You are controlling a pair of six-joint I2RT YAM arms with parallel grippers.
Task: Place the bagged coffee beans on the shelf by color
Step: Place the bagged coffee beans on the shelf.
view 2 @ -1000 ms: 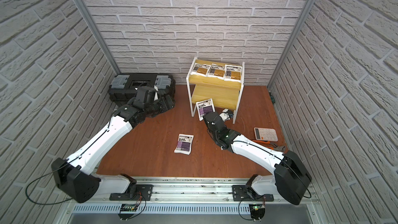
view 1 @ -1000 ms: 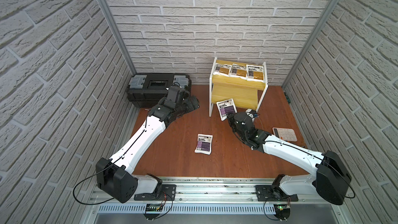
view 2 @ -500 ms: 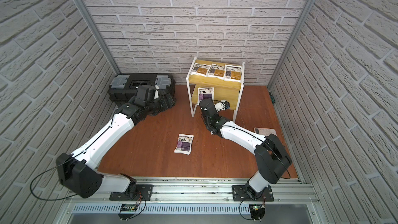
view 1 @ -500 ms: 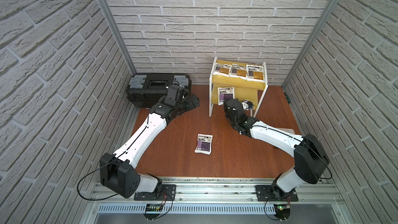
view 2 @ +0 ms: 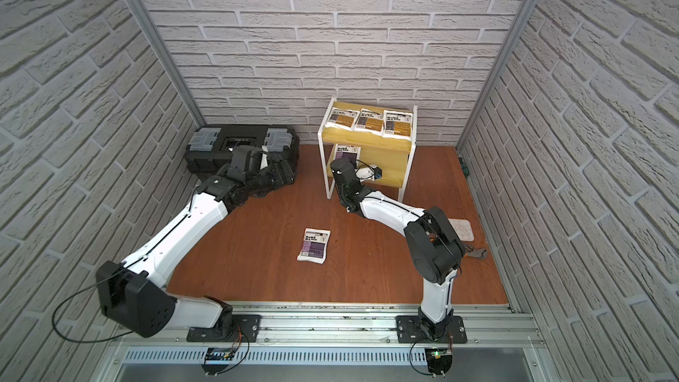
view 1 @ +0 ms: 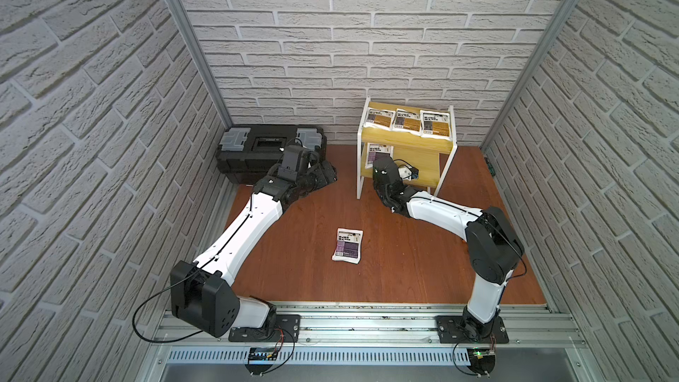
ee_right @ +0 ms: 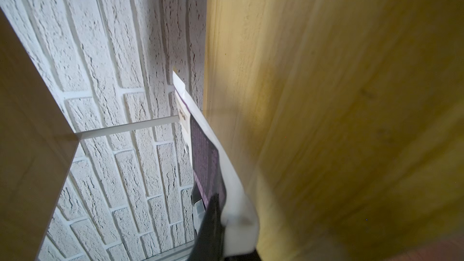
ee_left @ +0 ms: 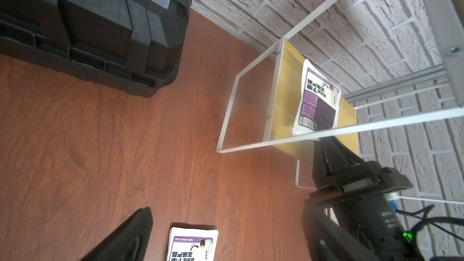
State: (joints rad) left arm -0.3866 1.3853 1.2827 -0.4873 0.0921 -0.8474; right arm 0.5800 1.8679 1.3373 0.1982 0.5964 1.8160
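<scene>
My right gripper lowers the still tilted purple bag flatter onto the lower board's end by the toolbox point(ee_right: 236, 140) next. It releases the bag's near edge, since that board end lies below.
The shelf point(view 1: 408, 144) stands at the back right, with three yellow bagged coffee beans point(view 1: 406, 121) side by side on its top board. My right gripper point(ee_right: 221, 222) is shut on the near edge of a purple bag point(ee_right: 206, 161). It holds that bag point(ee_left: 317, 101) tilted over the lower board, its upper part showing below the top board in both top views point(view 1: 375, 151). Another purple bag point(view 1: 348, 246) lies flat mid-table. My left gripper point(ee_left: 227, 207) hovers open and empty beside the toolbox, left of the shelf.
A black toolbox point(view 1: 268, 152) sits against the back wall at the left. A white calculator point(view 2: 461, 229) and a small dark tool point(view 2: 475, 251) lie by the right wall, behind my right arm's elbow. The shelf's thin white legs point(ee_left: 251, 144) frame the lower tier.
My right gripper has carried the purple bag from in front of the shelf back into the lower tier. The left arm has barely shifted.
</scene>
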